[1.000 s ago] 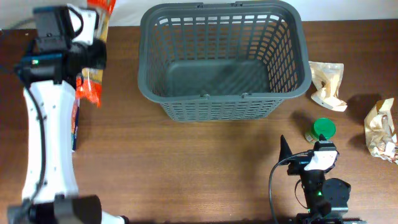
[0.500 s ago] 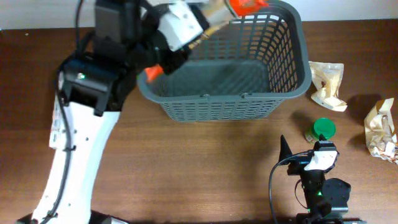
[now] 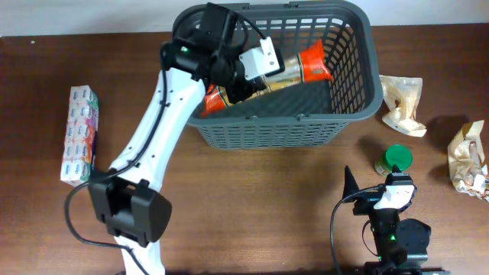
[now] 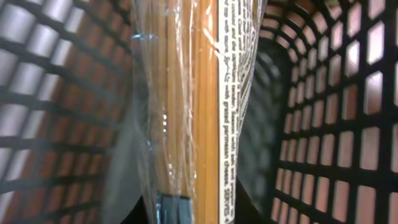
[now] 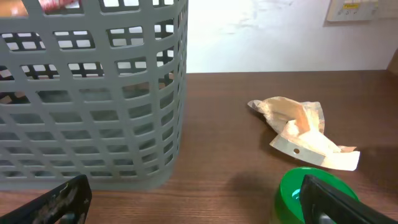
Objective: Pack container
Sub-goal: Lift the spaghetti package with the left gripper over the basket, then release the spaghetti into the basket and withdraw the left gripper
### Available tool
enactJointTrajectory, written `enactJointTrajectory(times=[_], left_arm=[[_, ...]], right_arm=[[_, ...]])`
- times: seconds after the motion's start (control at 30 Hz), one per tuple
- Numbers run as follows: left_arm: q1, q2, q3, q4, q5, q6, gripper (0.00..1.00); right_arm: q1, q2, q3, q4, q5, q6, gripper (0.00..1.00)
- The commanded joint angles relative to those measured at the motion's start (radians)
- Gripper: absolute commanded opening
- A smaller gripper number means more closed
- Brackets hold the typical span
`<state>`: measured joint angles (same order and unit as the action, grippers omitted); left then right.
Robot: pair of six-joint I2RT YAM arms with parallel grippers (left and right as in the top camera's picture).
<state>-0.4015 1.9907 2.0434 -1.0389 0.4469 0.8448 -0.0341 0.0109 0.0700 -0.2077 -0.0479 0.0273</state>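
Note:
The robot's left gripper will lower the packet between the basket's lattice sides before it releases the packet.
The dark grey basket (image 3: pixel 359 92) stands at the back middle of the table; its lattice wall also shows in the right wrist view (image 5: pixel 93 99). My left gripper (image 3: pixel 243 75) is inside the basket, shut on a long clear packet of spaghetti with orange ends (image 3: pixel 294 70). The packet lies slanted inside the basket. It fills the left wrist view (image 4: pixel 186 106), with basket walls on both sides. My right gripper (image 5: pixel 193 202) is open and empty at the front right, beside a green-lidded jar (image 3: pixel 396 158).
A colourful carton (image 3: pixel 79 134) lies at the left. Two crumpled beige snack bags lie at the right, one near the basket (image 3: pixel 403 105) and one at the edge (image 3: pixel 467 156). The green lid (image 5: pixel 295 193) sits close to my right finger.
My left arm has swung from the far left over the basket rim and lowered the spaghetti packet into the basket. The carton at the left is now uncovered. The right arm has not moved.

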Motion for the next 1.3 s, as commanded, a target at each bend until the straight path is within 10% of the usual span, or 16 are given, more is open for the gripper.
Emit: enactJointTrajectory(times=[0.0,0.27,0.43,0.5,0.9,1.1,1.27], left_arm=[[-0.049,0.025,0.036,-0.058,0.073,0.086,0.02],[-0.072,0.059,0.035,-0.058,0.051,0.085,0.02],[-0.072,0.059,0.035,-0.058,-0.010,0.083,0.92],[-0.072,0.059,0.035,-0.049,-0.010,0.049,0.99],[-0.067,0.058,0.493,-0.055,-0.340,-0.359,0.99],[0.063,0.058,0.694,-0.331,-0.818,-0.767,0.99],[0.275,0.058,0.693,-0.563,-0.848,-1.043,0.99]], right_arm=[[-0.007,-0.008,-0.007,-0.001,-0.008,0.006,0.99],[-0.007,-0.008,-0.007,-0.001,-0.008,0.006,0.99],[-0.007,-0.008,-0.007,-0.001,-0.009,0.006,0.99],[-0.007,-0.007,-0.007,-0.001,-0.008,0.006,0.99],[-0.007,-0.008,-0.007,-0.001,-0.008,0.006,0.99],[-0.007,-0.008,-0.007,-0.001,-0.008,0.006,0.99],[-0.007,-0.008,-0.007,-0.001,-0.008,0.006,0.99]])
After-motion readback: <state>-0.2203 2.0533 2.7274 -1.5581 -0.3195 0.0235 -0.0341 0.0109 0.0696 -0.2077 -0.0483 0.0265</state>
